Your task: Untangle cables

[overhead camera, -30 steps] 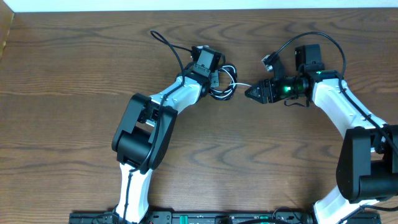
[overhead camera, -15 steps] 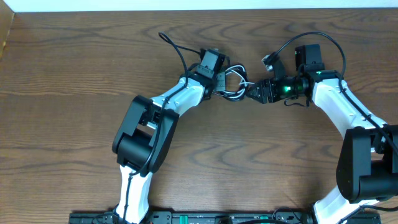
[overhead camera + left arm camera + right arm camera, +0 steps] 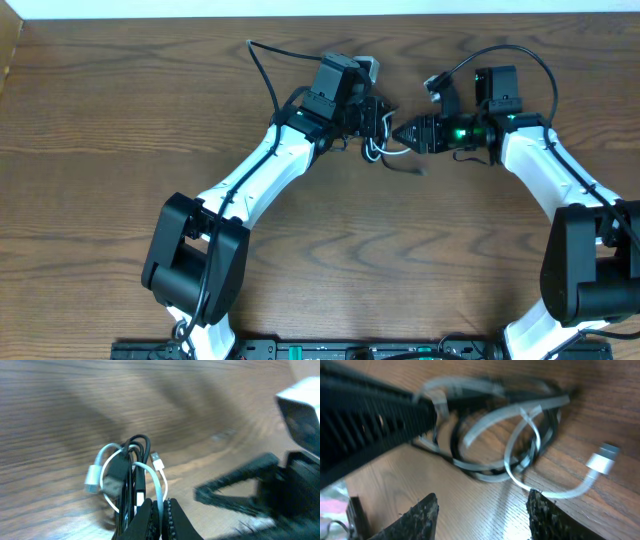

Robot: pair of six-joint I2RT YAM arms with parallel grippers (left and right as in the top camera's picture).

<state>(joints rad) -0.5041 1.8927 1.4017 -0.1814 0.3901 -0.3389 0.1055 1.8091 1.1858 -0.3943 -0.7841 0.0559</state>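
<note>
The white piece of cable runs into tangled loops, so my right gripper should next hold the bundle while my left gripper pulls away, up and to the left in the overhead view, and comes off the cable.
The black and white cables form one tangled bundle [image 3: 377, 148] between my two grippers, at the table's far middle. My left gripper [image 3: 370, 127] is shut on a white strand of the bundle [image 3: 159, 491]. The looped cables [image 3: 129, 476] hang in front of it, with a white plug [image 3: 157, 462] sticking out. My right gripper [image 3: 401, 132] is open, just right of the bundle and pointing at it. In the right wrist view its fingers [image 3: 482, 507] spread below the loops [image 3: 505, 435], and a white plug end [image 3: 601, 455] lies on the wood.
The thick black arm wires arch over the table at the far left [image 3: 264, 68] and far right [image 3: 505, 52]. The table's far edge [image 3: 200, 17] runs close behind both grippers. The right arm [image 3: 260, 485] fills the right side of the left wrist view.
My left arm has stretched right and toward the far edge, carrying the bundle with it. My right gripper has shifted slightly toward the far edge and stays beside the bundle.
</note>
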